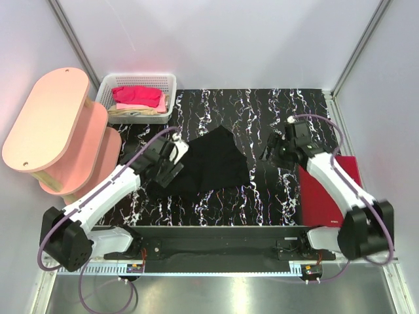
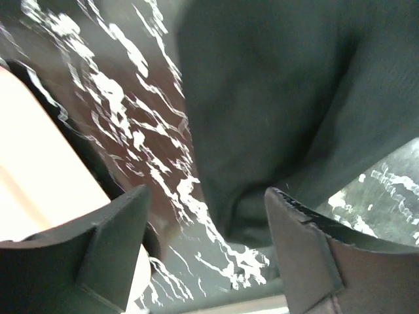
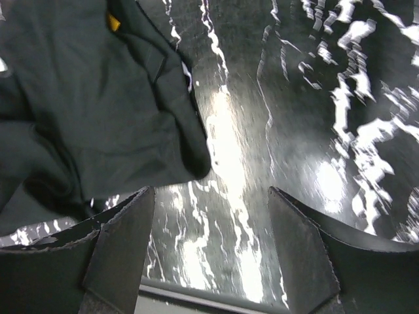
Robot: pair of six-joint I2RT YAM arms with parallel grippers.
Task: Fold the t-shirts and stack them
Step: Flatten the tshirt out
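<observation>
I will bring my left gripper to the right in the top view and down onto the black t-shirt's fold, since its open fingers can pinch cloth there.
A black t-shirt (image 1: 213, 163) lies crumpled in the middle of the marbled surface; it also shows in the left wrist view (image 2: 275, 111) and in the right wrist view (image 3: 85, 104). A red folder (image 1: 327, 196) lies flat at the right edge. A bright pink t-shirt (image 1: 137, 97) sits in the white basket (image 1: 105, 88). My left gripper (image 1: 171, 162) is open and empty at the black shirt's left edge, with the cloth just ahead of its jaws (image 2: 206, 209). My right gripper (image 1: 273, 152) is open and empty, a little right of the black shirt (image 3: 209, 216).
A pink tiered shelf (image 1: 52, 131) stands at the left, beside the basket, which also holds pale cloth under the pink shirt. Grey walls close in the back and sides. The black marbled surface (image 1: 268, 111) shows bare between the black shirt and the red folder.
</observation>
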